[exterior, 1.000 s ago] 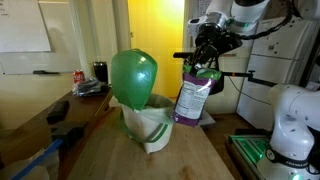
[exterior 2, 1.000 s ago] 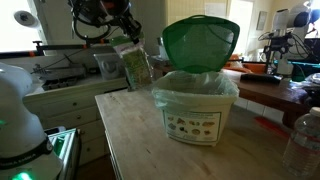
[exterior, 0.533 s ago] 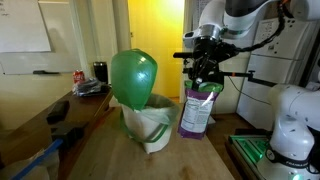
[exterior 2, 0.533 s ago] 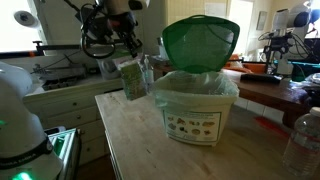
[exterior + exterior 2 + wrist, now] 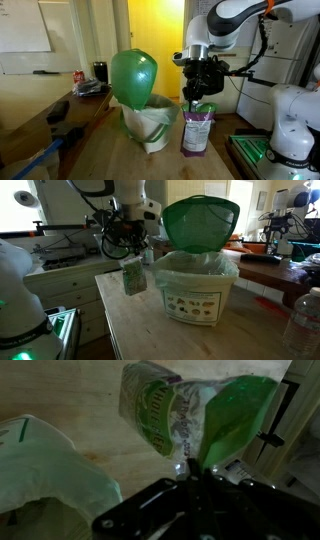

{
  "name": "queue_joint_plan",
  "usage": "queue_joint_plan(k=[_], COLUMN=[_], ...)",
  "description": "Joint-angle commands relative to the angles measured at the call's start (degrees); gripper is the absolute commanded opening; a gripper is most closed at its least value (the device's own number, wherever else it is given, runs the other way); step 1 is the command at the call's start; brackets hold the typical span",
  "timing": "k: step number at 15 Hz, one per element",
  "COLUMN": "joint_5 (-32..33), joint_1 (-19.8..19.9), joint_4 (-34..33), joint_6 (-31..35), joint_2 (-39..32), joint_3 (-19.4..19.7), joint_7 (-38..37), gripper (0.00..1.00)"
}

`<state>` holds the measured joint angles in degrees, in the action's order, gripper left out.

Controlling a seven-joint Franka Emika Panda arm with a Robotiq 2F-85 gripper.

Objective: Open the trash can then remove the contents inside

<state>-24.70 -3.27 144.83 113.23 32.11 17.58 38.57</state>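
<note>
My gripper will move down first and then release the snack bag, to get the hanging bag's bottom onto the wood beside the white trash can.
The white trash can stands on the wooden table with its green lid raised open; it also shows in an exterior view with the lid upright behind it. My gripper is shut on the top of a green and purple snack bag, which hangs beside the can with its bottom near the table. The bag and gripper show in both exterior views. In the wrist view the bag hangs below the closed fingers, with the can's white liner at the left.
The wooden table runs toward the camera. A red can and dark items sit on a counter behind. A plastic bottle stands at the table's edge. Another white robot base stands nearby.
My gripper has carried the bag downward; the bag now hangs upright close to the table instead of tilted high up.
</note>
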Motion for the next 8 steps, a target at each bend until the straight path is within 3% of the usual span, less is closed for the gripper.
queue_joint_plan(k=[1,4,5,8], joint_5=[-0.6,-0.6,-0.5,-0.2], joint_1=[0.5,0.8,1.0,1.5], joint_4=[-1.2,-1.6,-1.6,-1.9], joint_6=[0.6,0.9,1.1,2.0], joint_2=[-3.8,-6.3,-6.9,-8.1], joint_3=[-1.3,-1.9,-2.1,-2.8], joint_7=[1.3,1.7,1.7,1.6], gripper=[0.01,0.02,0.21,0.42])
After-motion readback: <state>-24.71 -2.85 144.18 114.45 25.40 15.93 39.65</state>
